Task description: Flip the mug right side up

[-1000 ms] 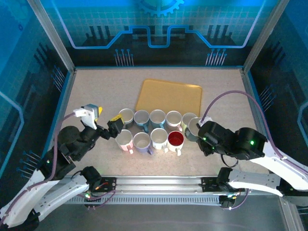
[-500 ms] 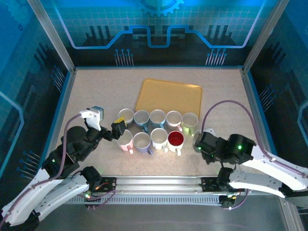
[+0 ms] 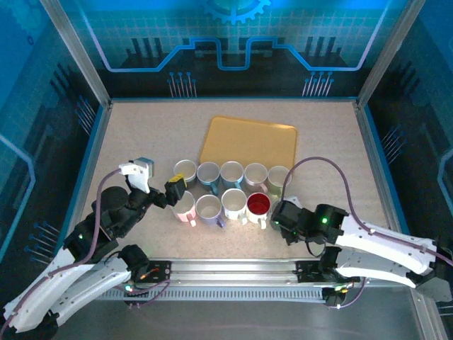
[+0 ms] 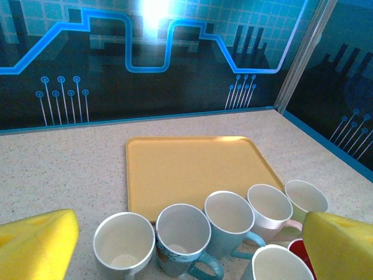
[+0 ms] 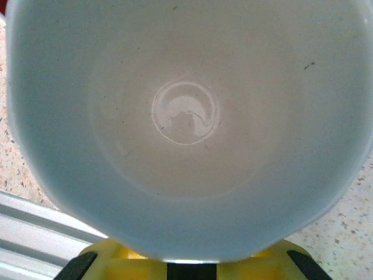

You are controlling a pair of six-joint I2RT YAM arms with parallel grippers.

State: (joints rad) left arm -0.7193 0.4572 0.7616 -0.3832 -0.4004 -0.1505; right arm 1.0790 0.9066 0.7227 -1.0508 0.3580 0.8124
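Observation:
My right gripper should next move a little toward the red mug (image 3: pixel 257 205) (image 5: pixel 2 6) and let go of the handle of the white-lined mug there, because the front row ends beside it.
My right gripper (image 5: pixel 186 258) is shut on the handle of a white-lined mug (image 5: pixel 186 116). The mug's mouth faces the wrist camera, so its round bottom shows inside. Seen from above, that gripper (image 3: pixel 279 216) sits low just right of the red mug (image 3: pixel 257 205), at the end of the front row, and the wrist hides the held mug. I cannot tell whether the mug rests on the table. My left gripper (image 3: pixel 157 180) stands open beside the rows' left end, with nothing between its yellow pads (image 4: pixel 35 245).
Two rows of upright mugs stand mid-table, among them a pale green one (image 3: pixel 278 177) at the back right. A flat yellow tray (image 3: pixel 248 142) lies behind them. The metal rail (image 3: pixel 233 269) runs along the near edge, close to my right gripper.
My right arm has lowered the mug almost straight down, ending next to the red mug. The left arm shifted slightly and stays open.

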